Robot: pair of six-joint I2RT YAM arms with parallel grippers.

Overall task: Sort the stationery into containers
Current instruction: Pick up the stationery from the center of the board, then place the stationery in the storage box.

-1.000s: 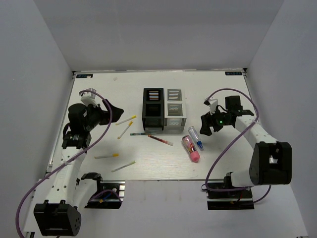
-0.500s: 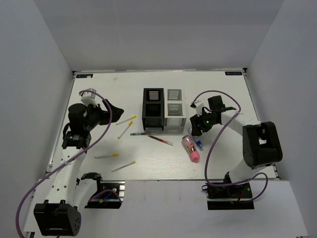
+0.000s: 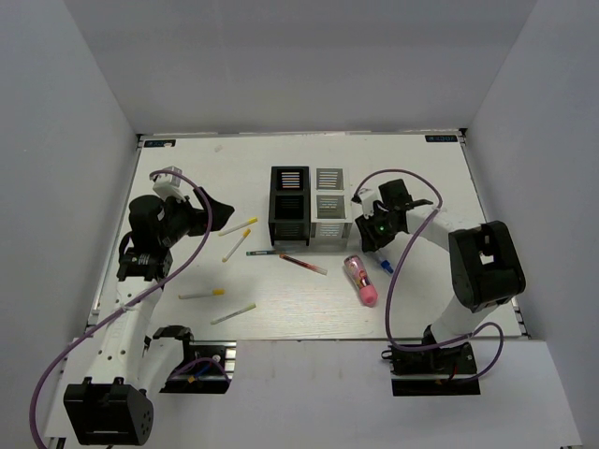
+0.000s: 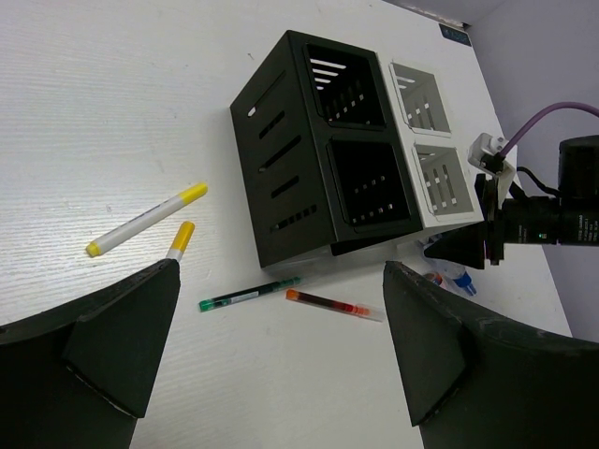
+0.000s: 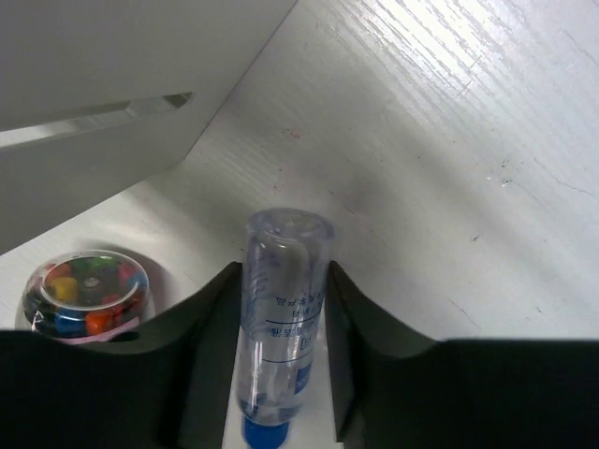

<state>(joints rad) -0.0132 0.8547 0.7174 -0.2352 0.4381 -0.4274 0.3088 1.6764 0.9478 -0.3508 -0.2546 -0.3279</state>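
The far white bin is open and empty. My right gripper will lift the clear blue-capped tube [image 5: 284,253] next, then carry it outward and across over that bin.
My right gripper [image 5: 284,282] is low on the table just right of the containers [image 3: 309,210], its jaws pressed against both sides of the clear blue-capped tube [image 5: 284,253], which lies flat. From above only the tube's blue cap [image 3: 385,266] shows beyond the right gripper [image 3: 372,245]. The pink tube [image 3: 361,281] lies beside it, its end [image 5: 86,290] to the left of my fingers. My left gripper [image 4: 281,271] hovers open, with the dark pen [image 4: 248,297] and red pen [image 4: 332,305] on the table below it. Yellow-tipped white sticks [image 3: 239,227] [image 3: 201,294] lie to the left.
The two black bins [image 4: 328,159] and two white bins [image 4: 426,140] stand as one block mid-table. A white bin wall [image 5: 112,84] rises close to my right fingers. Two more sticks [image 3: 236,245] [image 3: 233,313] lie toward the front left.
My right arm swung left and down to the clear tube, and its jaws narrowed onto it. The left arm has not moved.
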